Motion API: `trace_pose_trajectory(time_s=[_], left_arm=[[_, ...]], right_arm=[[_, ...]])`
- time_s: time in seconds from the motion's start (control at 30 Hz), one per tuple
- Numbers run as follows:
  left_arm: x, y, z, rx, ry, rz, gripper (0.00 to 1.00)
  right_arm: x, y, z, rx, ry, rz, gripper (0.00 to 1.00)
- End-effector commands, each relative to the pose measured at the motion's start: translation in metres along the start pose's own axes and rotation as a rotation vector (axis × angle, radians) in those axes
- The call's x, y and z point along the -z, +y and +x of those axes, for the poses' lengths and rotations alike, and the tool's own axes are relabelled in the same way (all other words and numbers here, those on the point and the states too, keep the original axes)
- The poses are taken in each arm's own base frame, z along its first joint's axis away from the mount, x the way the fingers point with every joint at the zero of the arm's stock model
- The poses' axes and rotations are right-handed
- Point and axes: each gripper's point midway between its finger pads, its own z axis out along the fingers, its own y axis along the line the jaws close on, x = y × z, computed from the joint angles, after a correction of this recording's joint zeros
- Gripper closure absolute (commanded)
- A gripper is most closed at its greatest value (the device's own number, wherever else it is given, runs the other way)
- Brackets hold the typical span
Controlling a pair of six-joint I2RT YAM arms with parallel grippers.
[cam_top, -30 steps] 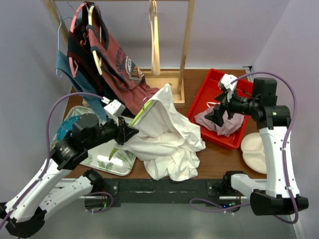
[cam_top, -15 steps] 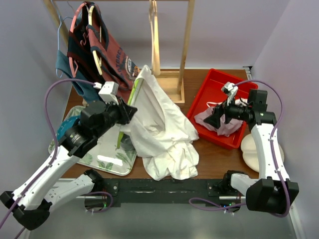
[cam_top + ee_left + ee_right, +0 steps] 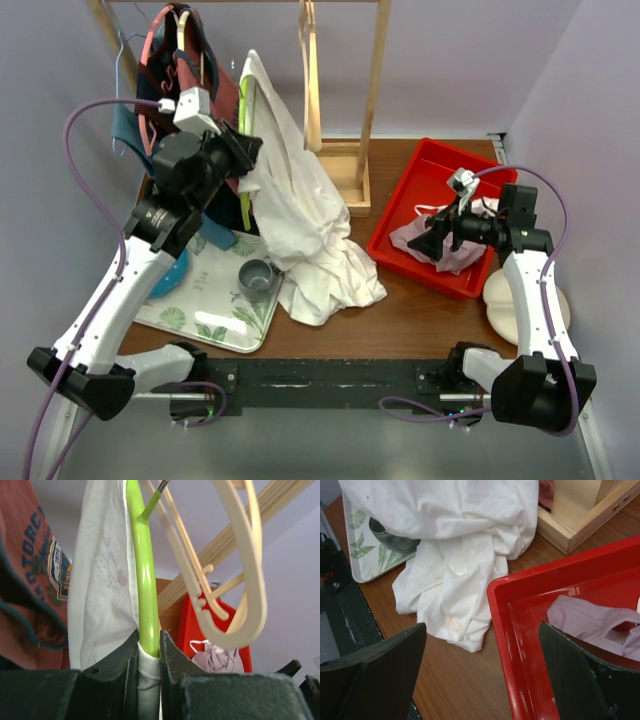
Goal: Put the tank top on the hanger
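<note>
My left gripper has the hanger's hook short of the rack's bar, so next it should rise outward, set the hook over the bar [image 3: 225,1] beside the faded-red shirt, and release.
The white tank top [image 3: 300,215] hangs draped from the lime-green hanger [image 3: 243,150], its lower part trailing onto the table. My left gripper [image 3: 240,150] is raised near the rack and shut on the hanger [image 3: 145,585] together with a fold of the tank top [image 3: 102,595]. The hanger's hook points up toward the rail. My right gripper [image 3: 432,240] is open and empty over the near-left rim of the red bin [image 3: 520,645]. The tank top's heap [image 3: 455,575] lies to the left of the bin in the right wrist view.
A wooden rack [image 3: 375,80] stands at the back with a cream hanger [image 3: 240,580] and a faded-red printed shirt [image 3: 215,110]. A mauve cloth [image 3: 445,245] lies in the red bin [image 3: 400,215]. A leaf-print tray [image 3: 205,310] holds a grey cup [image 3: 256,278]. A cream object [image 3: 505,300] lies right.
My left arm has lifted the hanger with the tank top up and back toward the rack, uncovering the tray and cup. My right gripper came down, then held over the bin.
</note>
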Motion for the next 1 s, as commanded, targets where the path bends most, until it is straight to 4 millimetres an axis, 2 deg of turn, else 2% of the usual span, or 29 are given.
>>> trace_pose_trajectory(time_s=[0.0,0.03,0.1,0.13,0.2,0.23,0.27,0.5,0.57,0.6,0.63,0.73,0.87,0.97], left_arm=[[0.002,-0.044,-0.102,0.047,-0.289,0.128,1.00],[0.005,-0.049,-0.117,0.049,-0.319,0.138,1.00],[-0.006,-0.049,-0.121,0.048,-0.320,0.135,1.00],[-0.005,-0.051,-0.136,0.049,-0.349,0.139,1.00],[-0.016,-0.051,-0.140,0.054,-0.349,0.140,1.00],[-0.015,-0.052,-0.152,0.059,-0.372,0.145,1.00],[-0.023,-0.050,-0.150,0.060,-0.361,0.141,1.00],[-0.047,-0.042,-0.180,0.110,-0.404,0.154,1.00],[-0.060,-0.039,-0.185,0.125,-0.401,0.156,1.00],[-0.061,-0.037,-0.194,0.130,-0.416,0.162,1.00],[-0.074,-0.031,-0.190,0.138,-0.399,0.154,1.00],[-0.085,-0.021,-0.194,0.158,-0.406,0.141,1.00],[-0.094,-0.014,-0.188,0.167,-0.385,0.145,1.00],[-0.103,0.002,-0.179,0.188,-0.358,0.127,1.00]], right_arm=[[0.003,0.004,-0.007,0.041,-0.032,-0.002,0.01],[0.004,0.004,-0.007,0.041,-0.032,-0.001,0.01],[0.004,0.005,-0.007,0.042,-0.032,-0.001,0.01],[0.004,0.005,-0.006,0.041,-0.030,0.000,0.01],[0.004,0.005,-0.006,0.043,-0.030,0.000,0.01],[0.005,0.005,-0.006,0.042,-0.031,0.002,0.02],[0.005,0.005,-0.006,0.044,-0.031,0.002,0.01],[0.005,0.006,-0.005,0.038,-0.030,-0.006,0.01],[0.004,0.007,-0.004,0.036,-0.029,-0.011,0.01],[0.005,0.006,-0.004,0.034,-0.028,-0.009,0.01],[0.005,0.006,-0.004,0.034,-0.028,-0.011,0.01],[0.004,0.007,-0.003,0.032,-0.027,-0.016,0.02],[0.005,0.007,-0.003,0.035,-0.027,-0.016,0.01],[0.004,0.008,-0.002,0.034,-0.027,-0.020,0.01]])
